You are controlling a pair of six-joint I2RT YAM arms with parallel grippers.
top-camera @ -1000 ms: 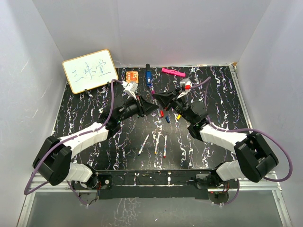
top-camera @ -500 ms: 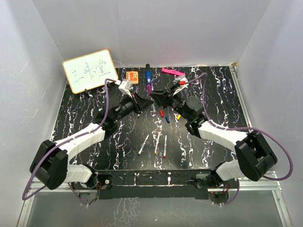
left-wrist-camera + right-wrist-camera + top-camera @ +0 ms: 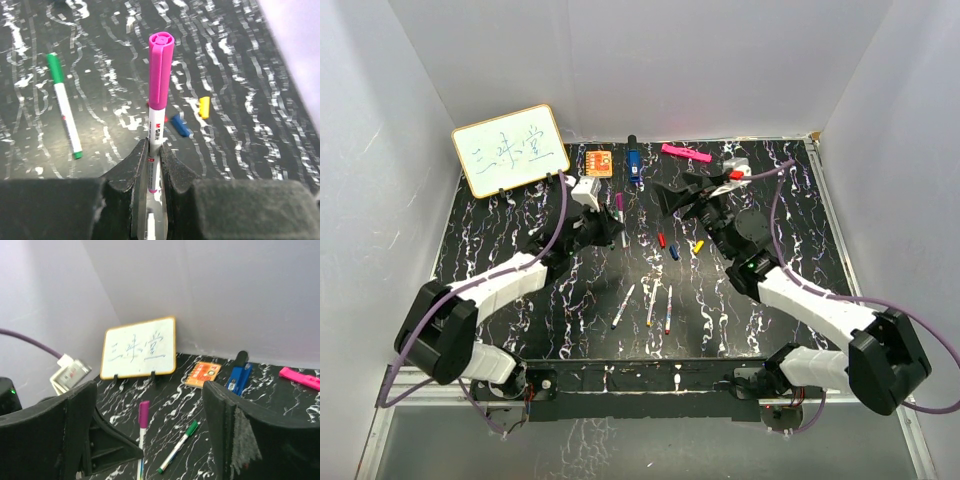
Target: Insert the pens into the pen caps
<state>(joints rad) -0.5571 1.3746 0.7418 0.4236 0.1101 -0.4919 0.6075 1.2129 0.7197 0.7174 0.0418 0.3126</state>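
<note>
My left gripper moves past the green-capped pen and down to the table (image 3: pixel 38 111) next, tilting the white pen's body flat alongside it, since the purple cap sits on the white pen.
My left gripper (image 3: pixel 154 150) (image 3: pixel 611 227) is shut on the white barrel of a pen (image 3: pixel 155 131). This pen is held at a slant with a purple cap (image 3: pixel 160 70) (image 3: pixel 618 203) seated on its top. My right gripper (image 3: pixel 673 201) (image 3: pixel 150 390) is open, a little to the right of that pen, with nothing between its fingers. A green-capped pen (image 3: pixel 64 111) (image 3: pixel 179 448) lies flat on the table. Loose yellow (image 3: pixel 204 106) (image 3: pixel 698 246), blue (image 3: pixel 180 126) (image 3: pixel 675 253) and red (image 3: pixel 661 240) caps lie together. Three more white pens (image 3: pixel 650 306) lie nearer the arm bases.
A small whiteboard (image 3: pixel 510 150) stands at the back left. An orange square block (image 3: pixel 599 161), a blue-and-black object (image 3: pixel 633 162) and a flat pink bar (image 3: pixel 684 153) lie along the back wall. White walls close in the black marbled table (image 3: pixel 490 240) on three sides.
My right gripper has opened, let go of the purple cap and drawn back to the right. My left gripper has carried the capped pen away to the left.
</note>
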